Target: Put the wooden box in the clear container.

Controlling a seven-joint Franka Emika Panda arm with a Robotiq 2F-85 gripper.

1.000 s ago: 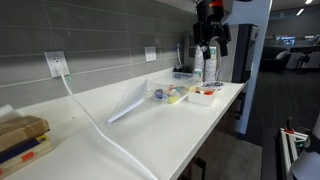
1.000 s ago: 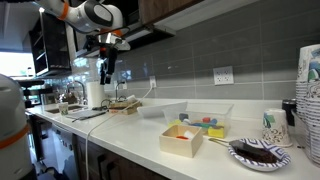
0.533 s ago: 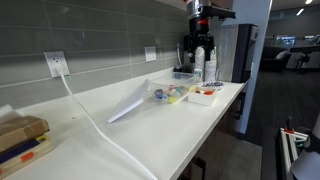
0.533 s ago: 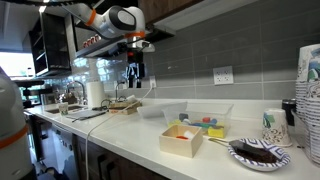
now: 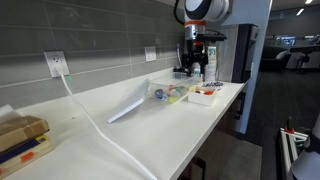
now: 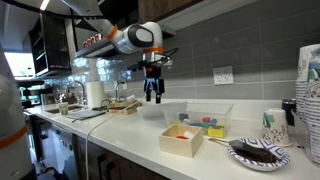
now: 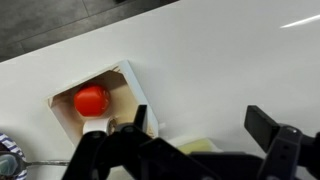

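I need to lower my gripper toward the wooden box and turn it slightly onto the box's side nearest the fingers, because the box is at an angle to one side of them.
The wooden box [image 5: 207, 96] sits near the counter's front edge, pale with a red-orange thing inside; it also shows in an exterior view [image 6: 182, 140]. In the wrist view the box [image 7: 118, 88] lies at the left and holds a red ball [image 7: 91, 100]. The clear container [image 5: 170, 92] [image 6: 206, 123] stands beside it and holds several small coloured toys. My gripper [image 5: 196, 64] [image 6: 153, 96] hangs in the air above the counter, beyond the box. It is open and empty [image 7: 205, 125], with the bare white counter between its fingers.
A big translucent panel [image 5: 130, 102] [image 6: 163, 110] leans by the container. A round white dish [image 6: 257, 152] with a blue pattern and stacked cups [image 6: 309, 100] stand at one end. A white cable [image 5: 92, 118] runs across the counter. A paper roll [image 6: 95, 95] and a tray stand further along.
The arm has swung along the counter toward the container and box, and the gripper has come lower. The box and container have not moved.
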